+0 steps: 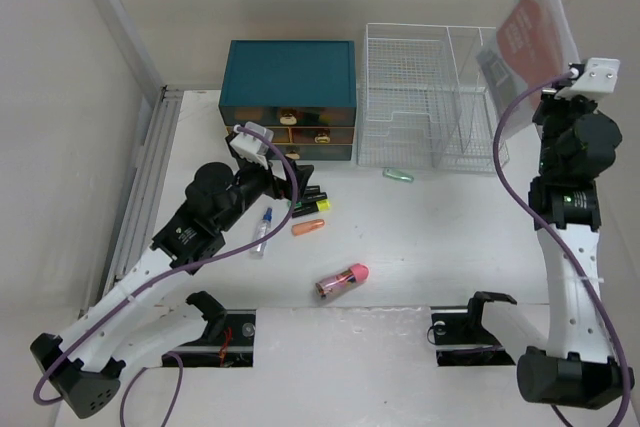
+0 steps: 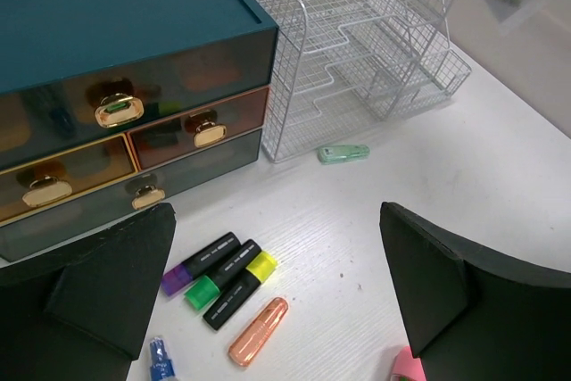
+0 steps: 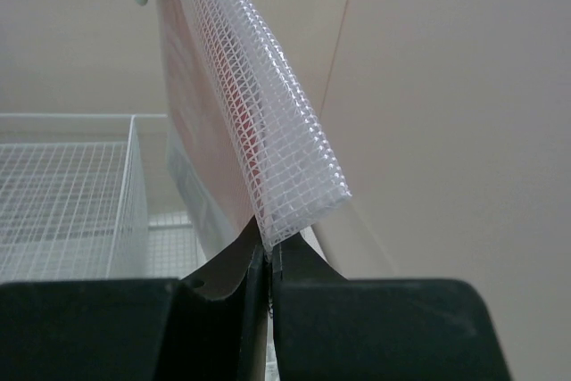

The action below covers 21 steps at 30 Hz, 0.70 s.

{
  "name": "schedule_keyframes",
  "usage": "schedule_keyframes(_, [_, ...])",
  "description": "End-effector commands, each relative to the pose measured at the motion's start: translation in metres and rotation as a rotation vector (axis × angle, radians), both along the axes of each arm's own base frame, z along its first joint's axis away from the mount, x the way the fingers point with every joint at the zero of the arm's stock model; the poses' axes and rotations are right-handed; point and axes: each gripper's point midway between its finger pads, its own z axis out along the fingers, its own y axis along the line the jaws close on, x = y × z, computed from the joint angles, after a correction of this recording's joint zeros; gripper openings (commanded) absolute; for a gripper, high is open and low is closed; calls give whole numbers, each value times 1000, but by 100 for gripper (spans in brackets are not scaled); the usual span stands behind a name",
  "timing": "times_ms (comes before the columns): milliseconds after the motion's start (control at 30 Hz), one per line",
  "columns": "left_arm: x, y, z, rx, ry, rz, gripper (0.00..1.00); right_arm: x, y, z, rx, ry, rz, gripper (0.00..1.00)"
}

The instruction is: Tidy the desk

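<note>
I will move my right gripper down and to the left in the top view next. It will let go of the pouch (image 1: 530,37) in the rack's narrow end slot (image 1: 466,97), which is open below the gripper.
The white desk (image 1: 450,237) holds scattered small items. My left gripper (image 1: 298,179) hangs open over it, nothing between its fingers (image 2: 116,283). Just beyond the left gripper (image 2: 278,283) lie three black highlighters (image 2: 219,276) with purple, green and yellow caps, and an orange tube (image 2: 259,331). The highlighters (image 1: 312,204) rest in front of the teal drawer box (image 1: 290,77). My right gripper (image 1: 572,75) is raised at the far right, shut on the lower edge of a clear mesh pouch (image 1: 530,37) with red contents. In the right wrist view the pouch (image 3: 241,86) stands up from the pinched right gripper (image 3: 269,252).
A white wire rack (image 1: 425,97) stands right of the drawer box, below the pouch. A mint clip (image 1: 398,176) lies at its foot. A blue-capped clear pen (image 1: 261,231), the orange tube (image 1: 308,227) and a pink-capped tube (image 1: 343,280) lie mid-desk. A wall rail runs along the left edge.
</note>
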Motion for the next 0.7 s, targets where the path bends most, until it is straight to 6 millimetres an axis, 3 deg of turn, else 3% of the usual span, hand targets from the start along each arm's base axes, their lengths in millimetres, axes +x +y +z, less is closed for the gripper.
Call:
schedule_keyframes(0, [4,0,11,-18,-43,9,99,-6,4,40,14,-210,19,0])
schedule_keyframes(167, [6,-1,4,1,-34,9,99,19,19,19,11,-170,71,0])
schedule_keyframes(433, [9,-3,-2,14,-18,8,99,59,40,0,-9,-156,131,0])
schedule_keyframes(533, [11,-5,-6,20,-10,8,99,71,58,0,-46,-169,166,0])
schedule_keyframes(667, [12,-6,-8,26,-3,8,99,98,65,-27,-52,-119,179,0])
